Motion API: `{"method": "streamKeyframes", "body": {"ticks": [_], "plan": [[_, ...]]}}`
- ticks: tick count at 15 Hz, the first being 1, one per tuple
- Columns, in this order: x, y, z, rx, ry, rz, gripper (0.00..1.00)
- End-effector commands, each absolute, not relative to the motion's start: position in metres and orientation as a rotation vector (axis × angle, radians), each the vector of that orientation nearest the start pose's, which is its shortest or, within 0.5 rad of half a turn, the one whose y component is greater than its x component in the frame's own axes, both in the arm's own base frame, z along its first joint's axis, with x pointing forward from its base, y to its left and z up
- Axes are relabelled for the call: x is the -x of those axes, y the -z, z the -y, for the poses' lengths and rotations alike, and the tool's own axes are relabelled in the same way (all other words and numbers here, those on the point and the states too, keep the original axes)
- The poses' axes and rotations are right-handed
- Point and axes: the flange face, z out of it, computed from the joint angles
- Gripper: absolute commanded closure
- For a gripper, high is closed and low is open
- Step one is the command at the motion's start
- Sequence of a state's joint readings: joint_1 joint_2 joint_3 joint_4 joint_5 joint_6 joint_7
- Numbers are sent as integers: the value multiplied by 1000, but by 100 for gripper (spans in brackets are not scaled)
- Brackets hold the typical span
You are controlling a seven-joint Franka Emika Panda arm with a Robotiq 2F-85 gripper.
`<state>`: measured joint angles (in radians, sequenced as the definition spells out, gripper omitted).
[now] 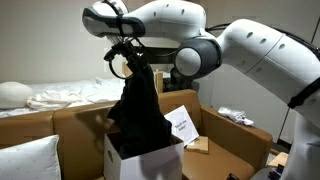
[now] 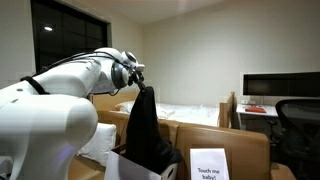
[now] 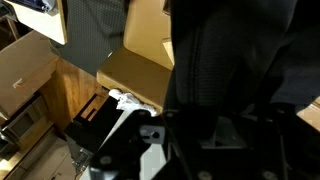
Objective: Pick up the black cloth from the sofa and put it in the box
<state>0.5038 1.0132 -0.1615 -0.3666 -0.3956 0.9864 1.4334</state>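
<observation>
The opening of the white box is below my gripper and the cloth's lower end is inside, so I should lower my gripper toward it next and release the cloth's top.
My gripper [image 1: 128, 58] is shut on the top of the black cloth [image 1: 138, 112] and holds it in the air. The cloth hangs straight down, and its lower end reaches into the open white box [image 1: 150, 160]. In an exterior view the gripper [image 2: 140, 80] holds the cloth [image 2: 145, 130] above the box rim [image 2: 125, 165]. In the wrist view the dark cloth [image 3: 235, 70] fills about the right half of the frame and hides the fingertips.
A brown sofa back [image 1: 70, 115] lies behind, with a white blanket [image 1: 70, 96] on a bed beyond it. A white pillow [image 1: 30, 158] is in front. A small cardboard box [image 1: 230, 135] with a paper sign [image 1: 183, 125] stands beside the white box. A desk with monitors [image 2: 280, 90] stands at the far side.
</observation>
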Motion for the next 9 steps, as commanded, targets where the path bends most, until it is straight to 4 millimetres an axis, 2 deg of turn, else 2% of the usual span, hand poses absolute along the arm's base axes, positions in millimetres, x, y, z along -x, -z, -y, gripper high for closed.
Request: {"method": "streamKeyframes", "body": {"ticks": [1, 3, 5, 9], "plan": [[-664, -472, -257, -2089, -234, 1428, 100], [-663, -475, -256, -2092, -241, 1433, 100], [-651, -433, -263, -2043, -33, 1379, 100], [-628, -371, -272, -1884, 193, 1314, 100]]}}
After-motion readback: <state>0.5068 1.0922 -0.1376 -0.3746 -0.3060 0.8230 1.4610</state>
